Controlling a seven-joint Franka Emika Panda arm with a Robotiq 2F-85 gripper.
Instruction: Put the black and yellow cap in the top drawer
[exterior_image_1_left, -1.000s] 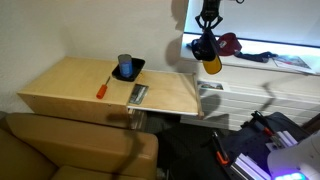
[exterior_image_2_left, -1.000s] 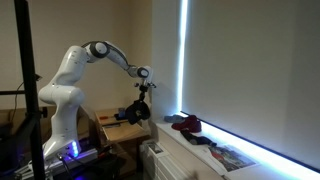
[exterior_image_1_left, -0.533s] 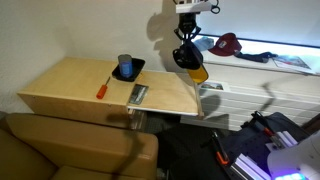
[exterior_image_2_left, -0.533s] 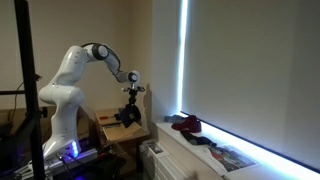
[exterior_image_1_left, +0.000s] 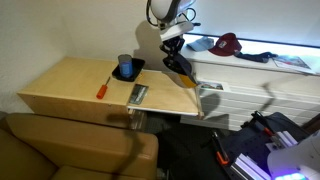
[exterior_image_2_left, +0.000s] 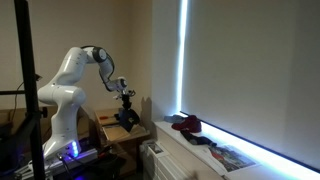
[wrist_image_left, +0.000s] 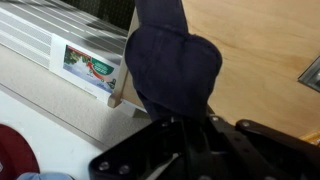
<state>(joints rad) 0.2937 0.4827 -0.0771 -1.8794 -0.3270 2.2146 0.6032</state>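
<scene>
I will next lower my gripper toward the bare end of the table below it, beside the drawers, and let go of the cap there, since the top drawer (exterior_image_1_left: 255, 76) is shut.
My gripper (exterior_image_1_left: 172, 47) is shut on the black and yellow cap (exterior_image_1_left: 180, 70), which hangs below it with the yellow brim pointing down. It hovers over the right end of the wooden table (exterior_image_1_left: 70, 95), just left of the white radiator (exterior_image_1_left: 250, 95). In an exterior view the gripper (exterior_image_2_left: 126, 98) holds the cap (exterior_image_2_left: 127, 120) above the table. In the wrist view the dark crown (wrist_image_left: 170, 60) fills the middle, held by the fingers (wrist_image_left: 185, 125).
A dark red cap (exterior_image_1_left: 228, 43) and a magazine (exterior_image_1_left: 290, 62) lie on the window sill. A blue cup on a black plate (exterior_image_1_left: 126, 68), an orange screwdriver (exterior_image_1_left: 103, 86) and a grey flat item (exterior_image_1_left: 138, 95) lie on the table. A brown sofa (exterior_image_1_left: 70, 150) stands in front.
My gripper has carried the cap leftward and down, from above the window sill to over the table's right end.
</scene>
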